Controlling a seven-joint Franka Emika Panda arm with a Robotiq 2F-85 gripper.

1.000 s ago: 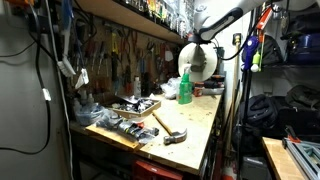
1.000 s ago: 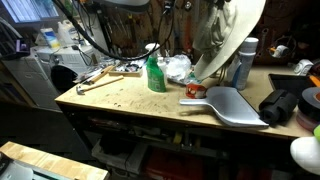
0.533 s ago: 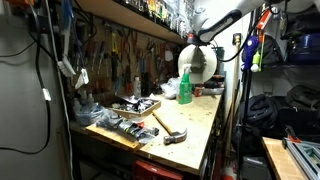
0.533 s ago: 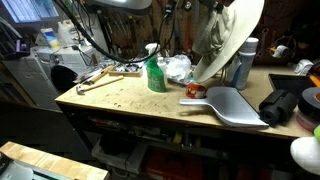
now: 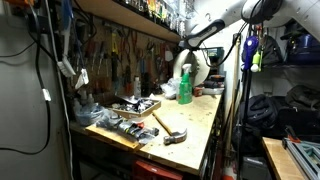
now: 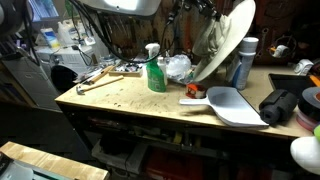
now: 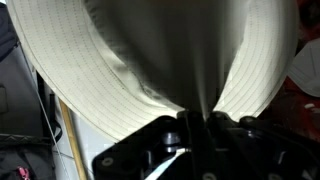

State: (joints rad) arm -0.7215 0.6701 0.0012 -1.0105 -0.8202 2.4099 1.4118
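The hat [image 6: 228, 40] goes toward the space over the grey dustpan [image 6: 236, 106] next, its rim tilting flatter, since the hat still hangs on edge. Then my gripper releases the fold of the hat.
My gripper [image 7: 196, 122] is shut on a fold of a cream wide-brimmed hat [image 7: 110, 70], which fills the wrist view. In both exterior views the hat [image 6: 228, 40] hangs tilted in the air above the back of the wooden workbench [image 6: 140, 100], with its brim edge near a grey dustpan [image 6: 236, 106]. In an exterior view the hat [image 5: 192, 68] hangs under the gripper [image 5: 190, 46], just behind a green spray bottle [image 5: 185, 89]. The bottle also shows in an exterior view [image 6: 154, 72].
A hammer [image 5: 170, 131] and a tray of tools [image 5: 135, 106] lie on the bench. A clear plastic bag [image 6: 178, 68] and a grey can [image 6: 245, 62] stand at the back. Tools hang on the wall [image 5: 120, 55]. Black bags [image 6: 285, 105] sit at the bench end.
The arm has swung in over the bench and the hat has lowered and tilted a little with it. The things on the bench have not moved.
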